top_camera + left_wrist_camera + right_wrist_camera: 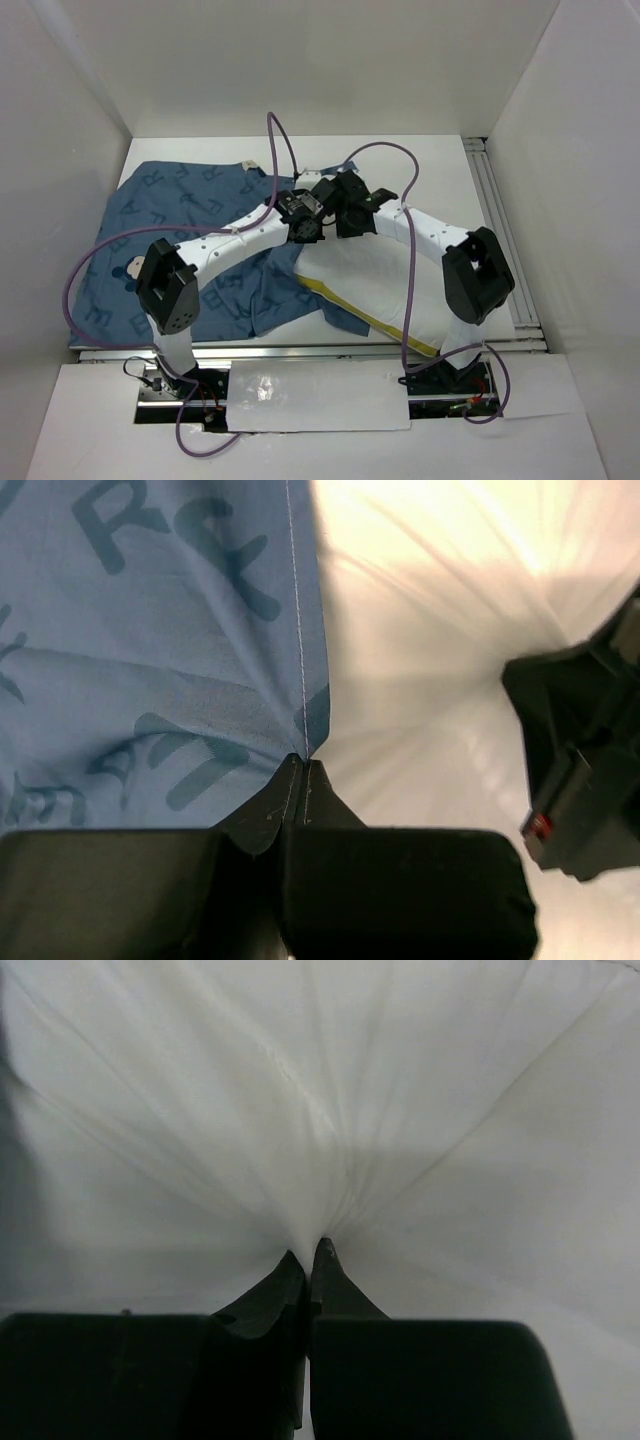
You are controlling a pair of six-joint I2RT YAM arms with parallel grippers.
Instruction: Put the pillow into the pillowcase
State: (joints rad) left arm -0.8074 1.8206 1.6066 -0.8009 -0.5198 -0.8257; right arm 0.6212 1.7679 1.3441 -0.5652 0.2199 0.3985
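Note:
I will carry the stitched hem with my left gripper toward the printed blue cloth, which lies to the gripper's left in the top view. Then I will release the hem.
The blue pillowcase (190, 215) lies spread over the left half of the table, and its printed cloth (150, 650) fills the left of the left wrist view. The cream-white pillow (385, 275) lies at the right-middle, with a yellow band (365, 315) along its near-left edge. My left gripper (303, 230) is over the pillow's far-left corner. It is shut (303, 762) on the pillowcase's stitched hem, right beside the pillow (440, 630). My right gripper (347, 225) is close beside it, shut (312, 1247) on a pinch of the pillow's white cover (320, 1110), which puckers toward the tips.
White walls close in the table on the left, back and right. An aluminium rail (498, 230) runs along the right side and another (300, 347) along the near edge. Purple cables (272, 150) loop above both arms. The right gripper's black body (585, 770) shows in the left wrist view.

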